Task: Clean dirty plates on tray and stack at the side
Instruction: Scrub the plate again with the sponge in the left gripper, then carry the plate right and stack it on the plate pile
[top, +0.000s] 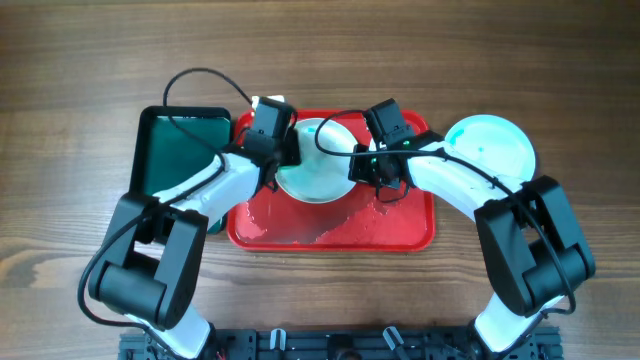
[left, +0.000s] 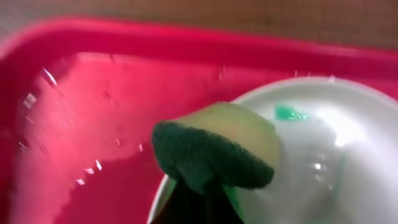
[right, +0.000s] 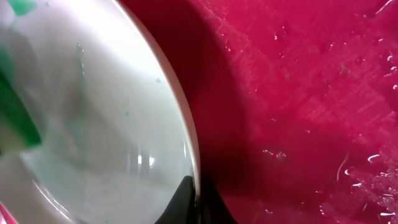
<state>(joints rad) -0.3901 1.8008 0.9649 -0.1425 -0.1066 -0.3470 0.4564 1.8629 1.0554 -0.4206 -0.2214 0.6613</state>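
The right gripper should rise next, carry its plate over the second white plate (top: 490, 156), which lies to the gripper's right in the overhead view, then lower and release it.
A white plate (top: 318, 172) with pale teal smears lies tilted in the red tray (top: 330, 228). My left gripper (top: 272, 150) is shut on a yellow-and-green sponge (left: 214, 152) pressed against the plate's left rim (left: 311, 155). My right gripper (top: 382, 172) is shut on the plate's right rim (right: 194, 186); the plate (right: 106, 124) fills the left of the right wrist view, the wet tray (right: 298, 112) the right. A second white plate (top: 490, 150) with a teal tint sits on the table to the right of the tray. A third plate is not in view.
A smaller dark green tray (top: 180, 150) stands left of the red tray, partly under my left arm. Water drops and wet streaks cover the red tray floor (left: 74, 124). Wooden tabletop (top: 80, 60) surrounds both trays.
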